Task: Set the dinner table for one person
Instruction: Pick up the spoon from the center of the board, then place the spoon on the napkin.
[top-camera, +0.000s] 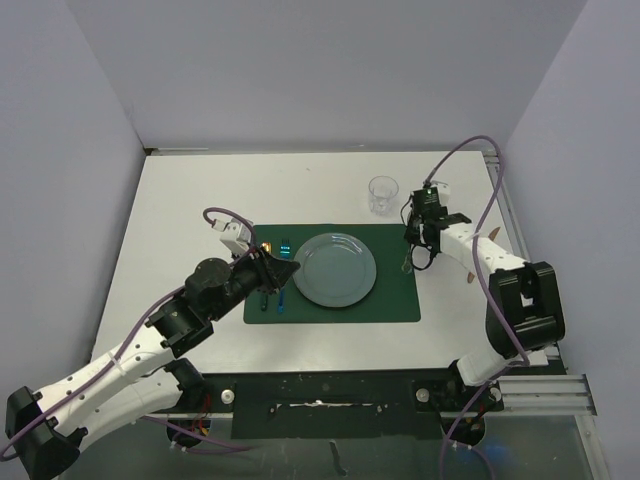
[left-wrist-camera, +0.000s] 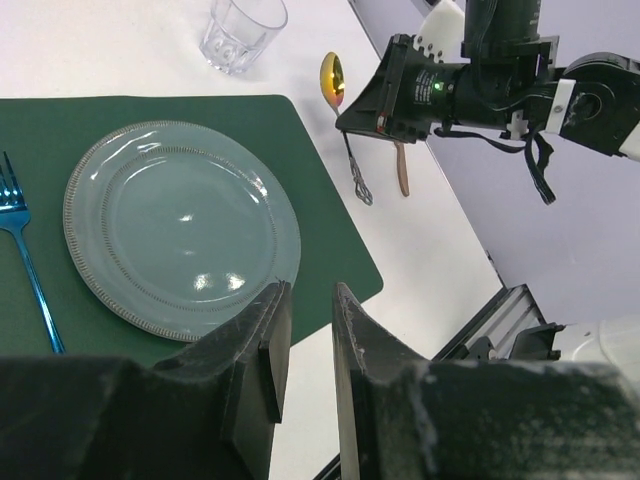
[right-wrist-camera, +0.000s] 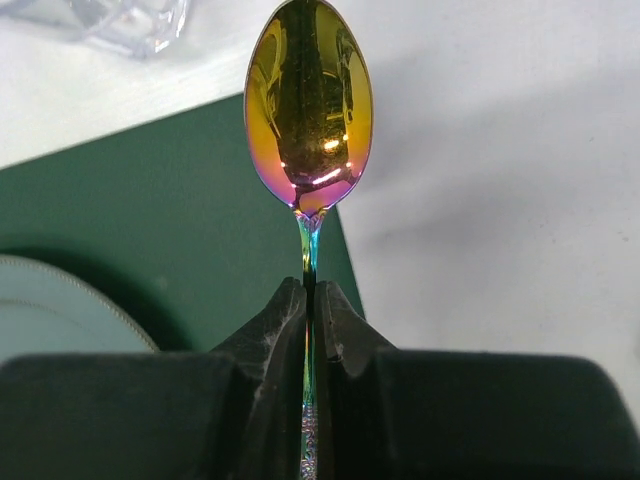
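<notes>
My right gripper moves toward the plate and down next. It releases the spoon on the mat beside the plate's rim, because that side is still bare.
The dinner table is a white top carrying a dark green placemat with a grey-blue plate in its middle. A blue fork lies on the mat left of the plate. My right gripper is shut on the handle of an iridescent spoon, which hangs over the mat's right edge. From the left wrist view, the spoon and right gripper are beyond the plate. My left gripper hovers over the plate's near rim, jaws slightly apart and empty.
A clear drinking glass stands on the table behind the mat's right corner. A slim brown object lies on the table under the right arm. The table's metal rail runs close along the right side.
</notes>
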